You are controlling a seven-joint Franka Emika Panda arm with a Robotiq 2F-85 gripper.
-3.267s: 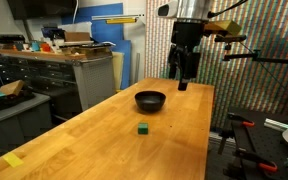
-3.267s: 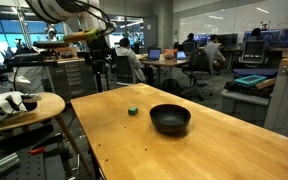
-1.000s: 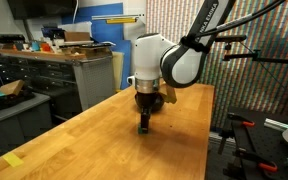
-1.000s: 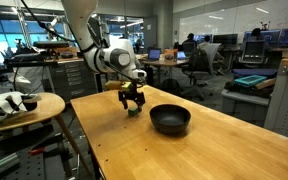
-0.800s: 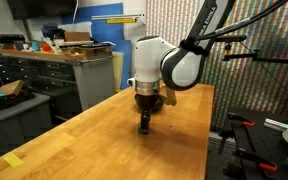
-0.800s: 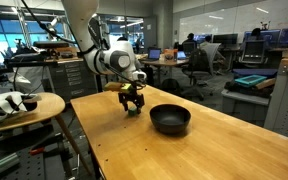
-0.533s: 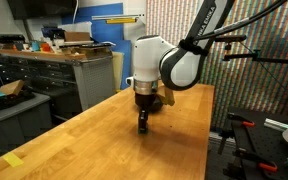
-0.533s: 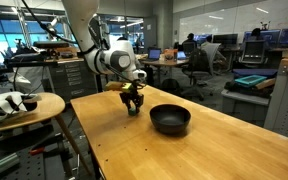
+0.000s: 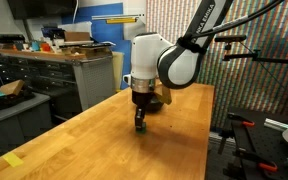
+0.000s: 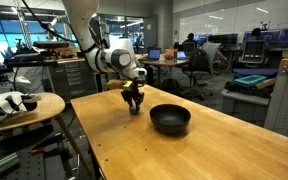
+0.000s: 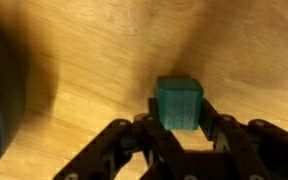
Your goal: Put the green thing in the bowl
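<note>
I will next move my gripper up, across and then down into the black bowl's open middle to let go of the green cube, because the bowl's rim is higher than it.
The green thing [image 11: 179,103], a small dark green cube, sits squarely between my black fingers in the wrist view, and my gripper [image 11: 179,110] is shut on it. In both exterior views the gripper [image 9: 139,125] [image 10: 134,106] points straight down at the wooden table, with the cube [image 10: 134,110] at its tips, at or just above the surface. The black bowl [image 10: 170,119] stands on the table a short way from the gripper. In an exterior view the arm [image 9: 164,65] hides most of the bowl.
The wooden table [image 9: 94,145] has a strip of yellow tape [image 9: 14,160] near one corner. A round stool [image 10: 24,106] carrying white items stands beside the table. Cabinets and a workbench [image 9: 44,70] lie beyond the table's edge.
The jaws have closed onto the green cube over the last second. The hand has come down a long way and moved across the table; the bowl has not moved.
</note>
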